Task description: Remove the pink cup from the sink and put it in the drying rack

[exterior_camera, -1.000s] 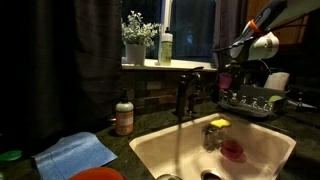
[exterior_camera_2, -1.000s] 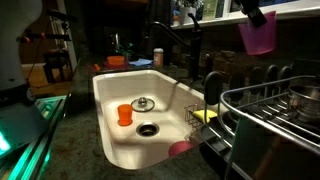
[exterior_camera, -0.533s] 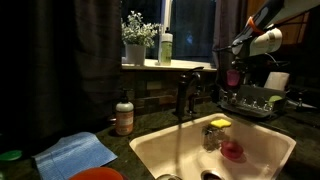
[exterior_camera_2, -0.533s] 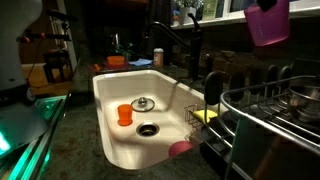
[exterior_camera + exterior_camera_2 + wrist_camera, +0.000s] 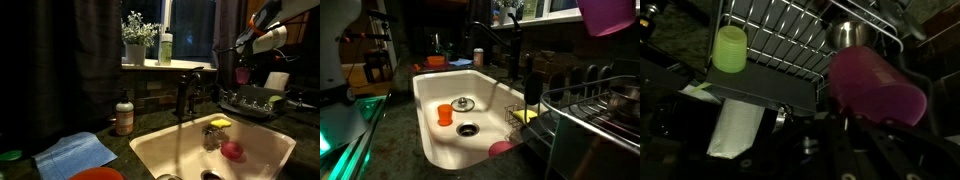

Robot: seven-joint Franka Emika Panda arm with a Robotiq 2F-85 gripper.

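Observation:
I will next lower the pink cup onto the open rack wires and let go of it there, since the wires are below my gripper, between the green cup and metal bowl.
My gripper (image 5: 243,61) is shut on the pink cup (image 5: 242,76) and holds it in the air above the near end of the dark wire drying rack (image 5: 252,101). In an exterior view the pink cup (image 5: 609,14) is at the top right edge, high over the rack (image 5: 588,108), with the gripper out of frame. In the wrist view the pink cup (image 5: 876,86) lies between my dark fingers (image 5: 840,128), with the rack (image 5: 790,35) below it. The cream-white sink (image 5: 160,150) (image 5: 440,92) lies lower, to the side.
A wire holder with a yellow sponge (image 5: 215,131) and a pink-red dish (image 5: 232,150) sit in the sink. An orange cup (image 5: 444,114) stands by the drain. A green cup (image 5: 730,48) and a metal bowl (image 5: 852,33) are in the rack. The dark faucet (image 5: 184,92) stands behind the sink.
My gripper has carried the pink cup up and sideways, away from the faucet and further over the drying rack. Things in the sink have not moved.

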